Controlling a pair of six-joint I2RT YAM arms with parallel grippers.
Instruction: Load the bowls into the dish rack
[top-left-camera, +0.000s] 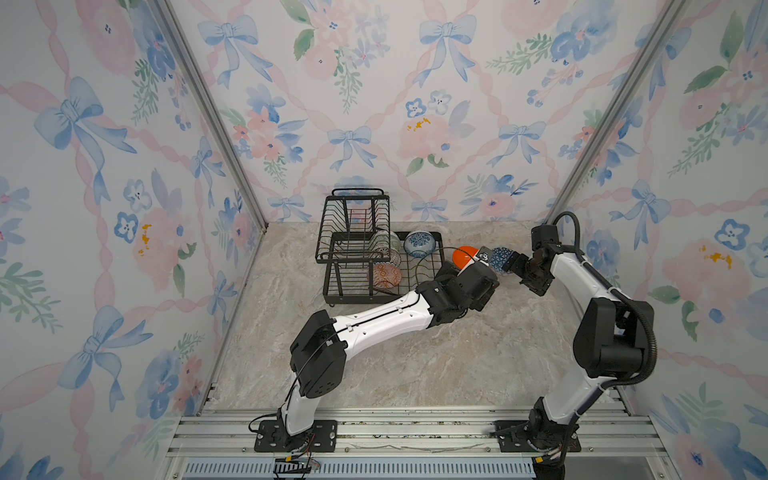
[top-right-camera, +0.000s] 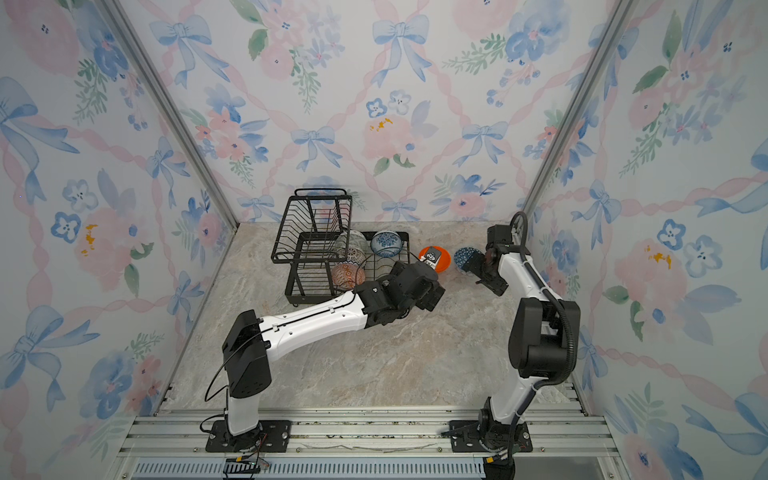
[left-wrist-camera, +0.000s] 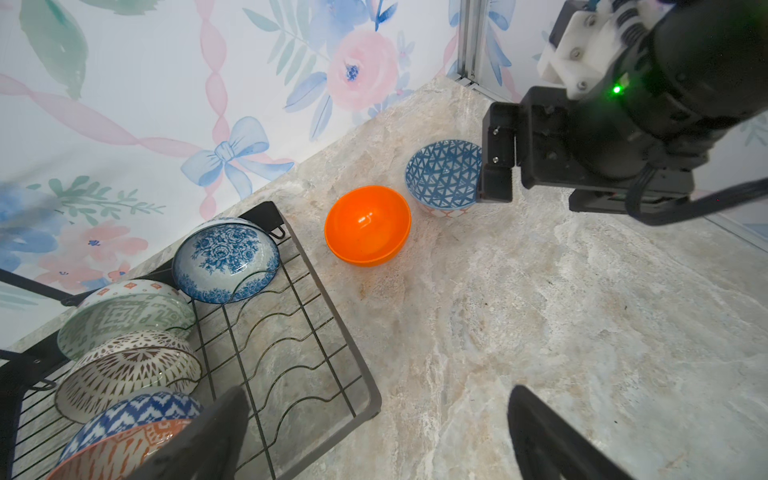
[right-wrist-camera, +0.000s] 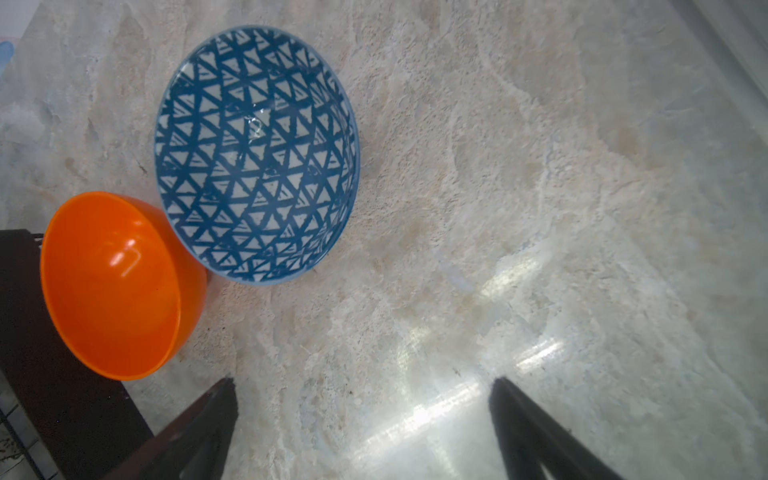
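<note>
I need to move my right gripper down and outward onto the blue geometric bowl's rim, away from the plain orange bowl (top-left-camera: 463, 254), because the blue geometric bowl's rim is below my right gripper and outward of it.
The black wire dish rack (top-left-camera: 352, 260) (top-right-camera: 307, 259) (left-wrist-camera: 374, 404) stands at the back. In its lower tray lean a blue floral bowl (left-wrist-camera: 226, 257) (top-left-camera: 419, 243), a grey-green bowl (left-wrist-camera: 124, 320), a brown lattice bowl (left-wrist-camera: 124, 374) and an orange-and-white bowl (left-wrist-camera: 116, 444) (top-left-camera: 384, 276). On the table to the rack's right sit a plain orange bowl (top-left-camera: 463, 254) (left-wrist-camera: 368, 224) (right-wrist-camera: 112, 286) and a blue geometric bowl (top-left-camera: 498, 259) (top-right-camera: 465, 257) (left-wrist-camera: 442, 174) (right-wrist-camera: 257, 153), both upright. My left gripper (top-left-camera: 476, 259) (left-wrist-camera: 376, 397) hovers open by the orange bowl. My right gripper (top-left-camera: 513, 262) (right-wrist-camera: 363, 381) is open beside the blue geometric bowl.
The marble table (top-left-camera: 415, 365) is ringed by flowered walls with metal corner posts (top-left-camera: 216, 120). The rack's upper basket (top-left-camera: 357, 216) holds nothing. The two grippers are close together over the two bowls. The left forearm (top-left-camera: 382, 316) lies across the rack's front right corner.
</note>
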